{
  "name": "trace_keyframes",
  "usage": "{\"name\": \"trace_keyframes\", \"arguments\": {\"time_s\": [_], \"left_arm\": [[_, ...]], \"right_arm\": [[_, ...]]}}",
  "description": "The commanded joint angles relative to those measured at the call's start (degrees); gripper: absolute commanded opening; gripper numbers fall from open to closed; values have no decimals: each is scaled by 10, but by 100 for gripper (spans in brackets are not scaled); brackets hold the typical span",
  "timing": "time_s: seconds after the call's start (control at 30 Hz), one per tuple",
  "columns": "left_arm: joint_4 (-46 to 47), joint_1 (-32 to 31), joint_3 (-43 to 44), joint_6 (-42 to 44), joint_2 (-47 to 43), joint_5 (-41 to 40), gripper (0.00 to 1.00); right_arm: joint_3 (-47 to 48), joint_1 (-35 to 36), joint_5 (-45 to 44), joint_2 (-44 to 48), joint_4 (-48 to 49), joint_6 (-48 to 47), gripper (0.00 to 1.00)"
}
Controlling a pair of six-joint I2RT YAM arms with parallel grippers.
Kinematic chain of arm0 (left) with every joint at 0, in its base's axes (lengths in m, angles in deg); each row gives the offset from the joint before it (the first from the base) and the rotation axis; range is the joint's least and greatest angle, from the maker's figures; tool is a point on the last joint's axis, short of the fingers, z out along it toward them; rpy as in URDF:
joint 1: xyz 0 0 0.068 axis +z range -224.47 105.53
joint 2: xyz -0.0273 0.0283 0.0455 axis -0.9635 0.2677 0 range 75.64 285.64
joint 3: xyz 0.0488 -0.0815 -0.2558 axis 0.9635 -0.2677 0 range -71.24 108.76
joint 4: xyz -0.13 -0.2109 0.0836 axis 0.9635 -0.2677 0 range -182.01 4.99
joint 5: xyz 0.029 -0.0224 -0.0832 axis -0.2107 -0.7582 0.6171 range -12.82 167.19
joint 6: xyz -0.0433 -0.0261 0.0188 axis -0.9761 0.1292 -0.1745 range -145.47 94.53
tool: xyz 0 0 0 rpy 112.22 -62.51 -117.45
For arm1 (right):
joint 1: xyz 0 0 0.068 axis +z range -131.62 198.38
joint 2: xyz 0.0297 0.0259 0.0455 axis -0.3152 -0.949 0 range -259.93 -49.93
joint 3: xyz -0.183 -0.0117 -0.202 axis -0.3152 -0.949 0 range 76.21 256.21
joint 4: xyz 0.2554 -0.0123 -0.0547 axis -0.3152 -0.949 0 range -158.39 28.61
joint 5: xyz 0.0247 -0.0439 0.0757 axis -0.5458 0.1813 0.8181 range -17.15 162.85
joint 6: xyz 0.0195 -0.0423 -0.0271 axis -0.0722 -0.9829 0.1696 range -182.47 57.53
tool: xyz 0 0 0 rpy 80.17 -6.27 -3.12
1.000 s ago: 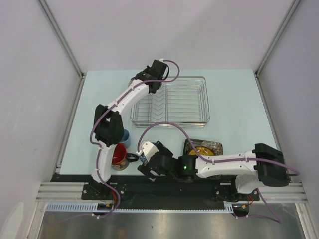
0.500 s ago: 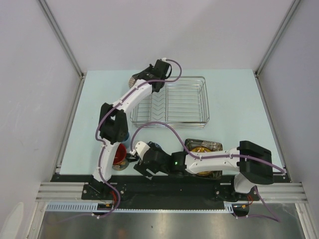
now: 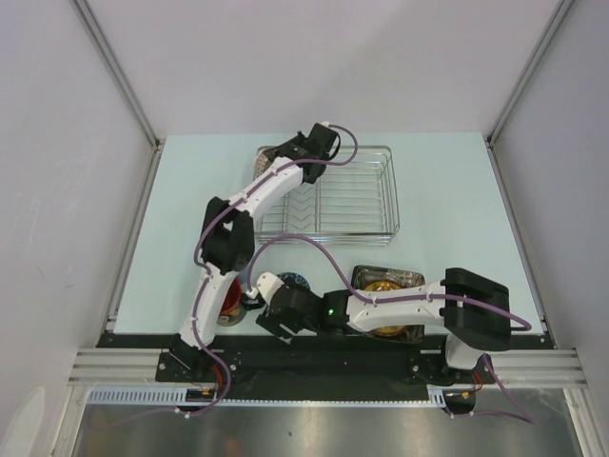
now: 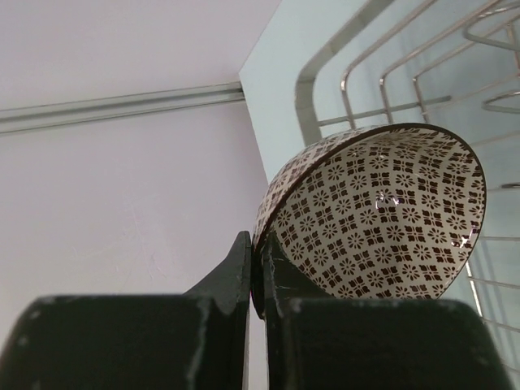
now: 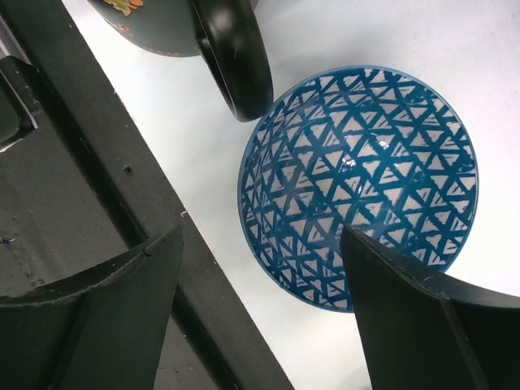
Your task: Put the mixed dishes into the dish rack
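The left gripper should lower the tilted bowl into the rack's far corner (image 4: 380,107) below it and let go of the bowl's rim, because the bowl is still hanging above the rack's wires.
My left gripper (image 3: 288,155) is shut on the rim of the reddish-white patterned bowl (image 3: 268,155) and holds it tilted over the far-left corner of the dish rack (image 3: 365,149). In the left wrist view the bowl (image 4: 382,215) is pinched in the gripper (image 4: 260,280), above the rack's wire (image 4: 325,77). My right gripper (image 3: 266,290) is open, low over the blue-patterned bowl (image 3: 297,282). In the right wrist view this bowl (image 5: 366,179) lies ahead of the open gripper (image 5: 260,317). The red-inside mug (image 3: 226,299) and its black handle (image 5: 236,57) are beside it. The dark square plate (image 3: 387,286) is partly under my right arm. The light-blue cup is hidden.
The black rail of the table's near edge (image 5: 114,195) runs just beside the blue-patterned bowl. Grey walls enclose the table on the left, back and right. The left arm's elbow (image 3: 228,243) hangs over the space between the rack and the mug.
My left arm has carried the reddish-white bowl slightly to the right, still over the rack's far-left corner. My right arm has stretched further left, toward the blue-patterned bowl.
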Motion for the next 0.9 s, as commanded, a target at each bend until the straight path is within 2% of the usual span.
{"name": "trace_keyframes", "arguments": {"time_s": [0.0,0.27,0.33,0.37,0.4,0.47,0.5,0.57,0.8,0.87], "left_arm": [[-47,-4,26,-27,8,-5,11],[-49,-9,25,-23,16,-15,8],[-42,-12,24,-17,19,-16,11],[-41,-13,25,-16,20,-16,41],[-41,-14,25,-14,19,-13,60],[-44,-16,25,-15,18,-10,87],[-47,-16,25,-16,13,-6,93],[-51,-16,24,-17,6,-2,99],[-64,-16,25,-23,-36,6,100],[-70,-16,32,-22,-51,10,100]], "right_arm": [[24,-7,4,-5,22,-3,82],[24,-5,5,0,21,8,77],[24,-3,3,-1,21,9,75],[24,-2,3,-3,21,9,72],[24,-1,3,-4,22,9,71],[25,-2,4,-3,22,9,67],[24,-5,5,-2,20,9,66],[24,-7,7,0,19,10,63],[24,-12,10,-1,12,13,54],[24,-13,12,-4,10,16,47]]}}
